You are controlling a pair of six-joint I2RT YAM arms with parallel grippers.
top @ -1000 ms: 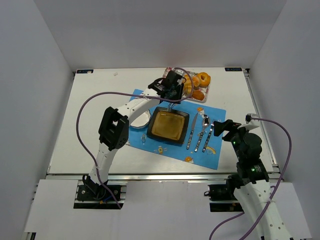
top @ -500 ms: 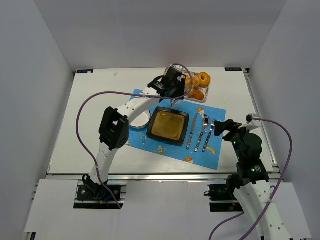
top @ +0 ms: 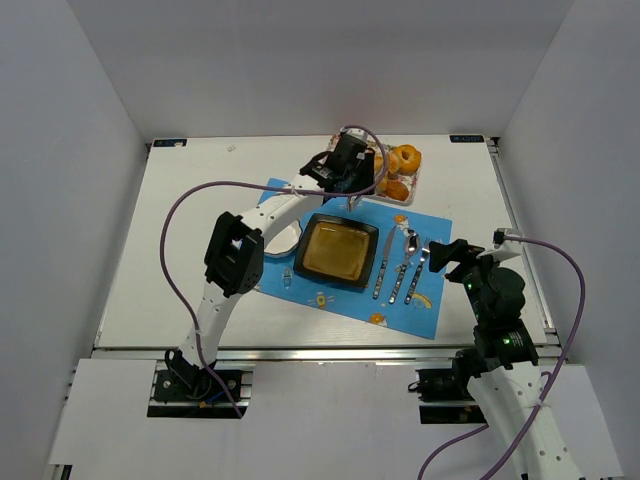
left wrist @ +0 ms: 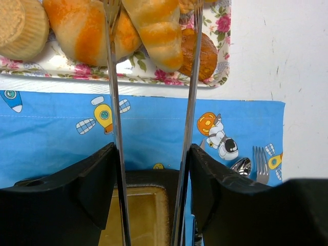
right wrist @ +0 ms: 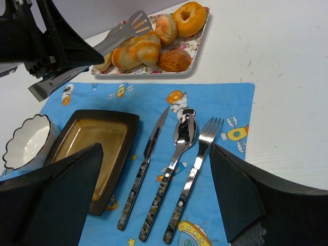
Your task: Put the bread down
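Observation:
The bread (left wrist: 154,31) lies below, between the parted arms of the tongs in my left gripper. I need to lower the arms along the roll's ridged sides next and close them on it.
The bread (left wrist: 154,31), a golden-brown ridged roll, lies in the floral tray (left wrist: 128,77) and also shows in the right wrist view (right wrist: 146,46). My left gripper (left wrist: 151,154) is partly open around metal tongs (left wrist: 114,102), whose two arms reach over the tray and straddle the roll. I cannot tell whether they squeeze it. From above, the left gripper (top: 348,175) is at the tray's near edge. My right gripper (top: 445,252) is open and empty, hovering over the cutlery (right wrist: 154,205).
The tray holds another roll (left wrist: 84,31), a muffin (left wrist: 18,25), a dark bun (left wrist: 202,48) and a ring bun (right wrist: 189,15). A dark square plate (top: 338,250), knife (right wrist: 146,154), spoon (right wrist: 177,148) and fork (right wrist: 197,164) lie on the blue placemat (top: 425,225). A white bowl (right wrist: 25,141) stands left.
My left gripper has carried the tongs a little away from the plate, so their tips now reach over the tray. The right arm has not moved.

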